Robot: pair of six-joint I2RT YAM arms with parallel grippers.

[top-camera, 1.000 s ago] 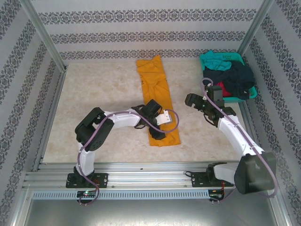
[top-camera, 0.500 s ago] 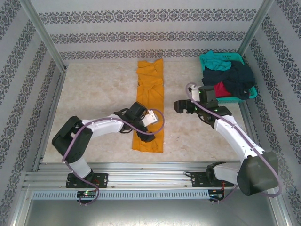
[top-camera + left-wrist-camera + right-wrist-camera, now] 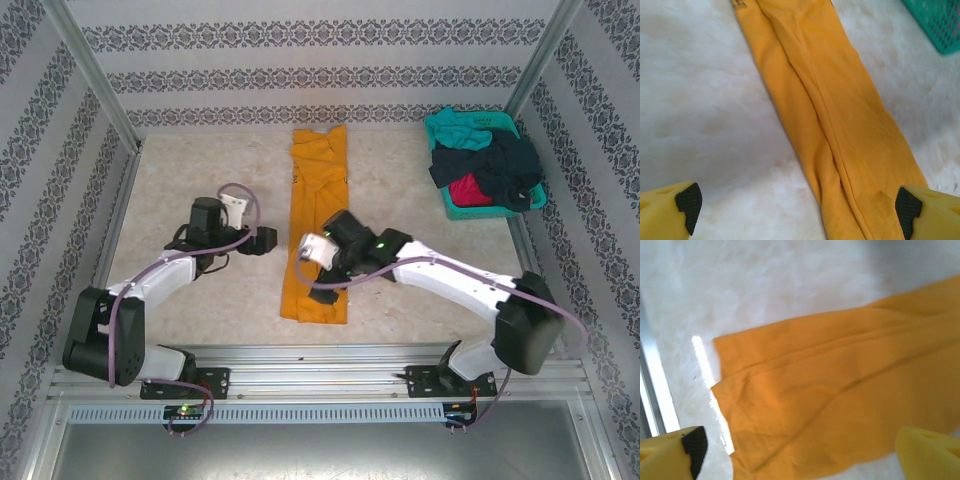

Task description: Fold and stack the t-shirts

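Note:
The folded t-shirt's hem end lies below and nearer the bar, so my open right gripper draws back and comes down onto the middle of the hem next.
The orange-yellow t-shirt lies folded into a long narrow strip down the middle of the table. My left gripper hovers just left of the strip, open and empty. In the left wrist view the t-shirt runs between its wide-apart fingertips. My right gripper hangs over the strip's near end, open. In the right wrist view the hem end of the t-shirt lies below its spread fingers. Teal, dark navy and red t-shirts are heaped in the basket.
The teal mesh basket stands at the back right corner; its corner shows in the left wrist view. An aluminium rail runs along the table's near edge, close to the shirt's hem. Patterned walls close in three sides.
The left gripper has left the shirt and swung away to its left. The right arm has swept from near the basket to over the shirt's near end. The strip sits slightly further left.

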